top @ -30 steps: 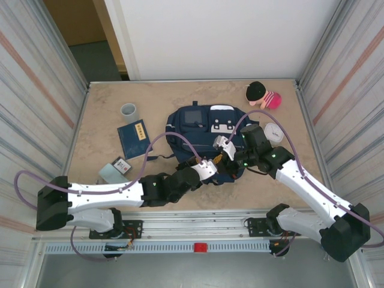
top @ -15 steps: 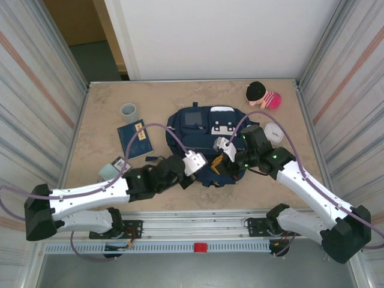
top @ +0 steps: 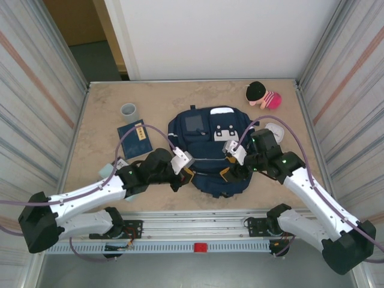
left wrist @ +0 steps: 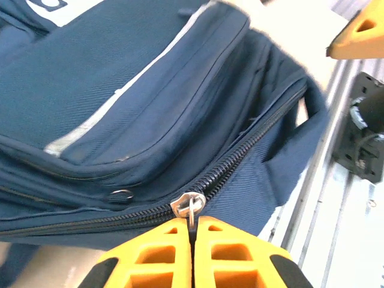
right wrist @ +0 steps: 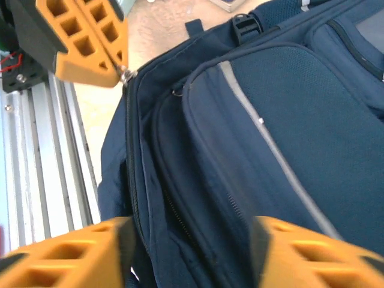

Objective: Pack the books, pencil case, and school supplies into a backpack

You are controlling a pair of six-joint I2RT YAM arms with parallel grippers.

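The left gripper slides outward along the zipper to the backpack's edge by the book next. It releases the zipper pull (left wrist: 192,210) there, as that edge lies outward of the gripper.
The navy backpack (top: 207,135) lies flat mid-table with its front pocket facing up. My left gripper (top: 189,173) is at its near-left edge, shut on the metal zipper pull (left wrist: 192,210) of the main zipper; the teeth run on to both sides of the slider. My right gripper (top: 230,172) is over the near-right part of the backpack (right wrist: 288,120), open, with fabric between its fingers but not pinched. The navy book (top: 135,139) lies left of the backpack. The pale teal pencil case (top: 108,170) sits nearer the front, partly under my left arm.
A grey cup (top: 129,111) stands behind the book. A pink and black plush toy (top: 264,95) lies at the back right, and a white round object (top: 276,128) sits by the backpack's right side. Metal rails (left wrist: 336,198) run along the near table edge.
My left gripper closed on the zipper pull and drew it leftward along the backpack. My right gripper opened, letting go of the backpack fabric, and the backpack settled flatter.
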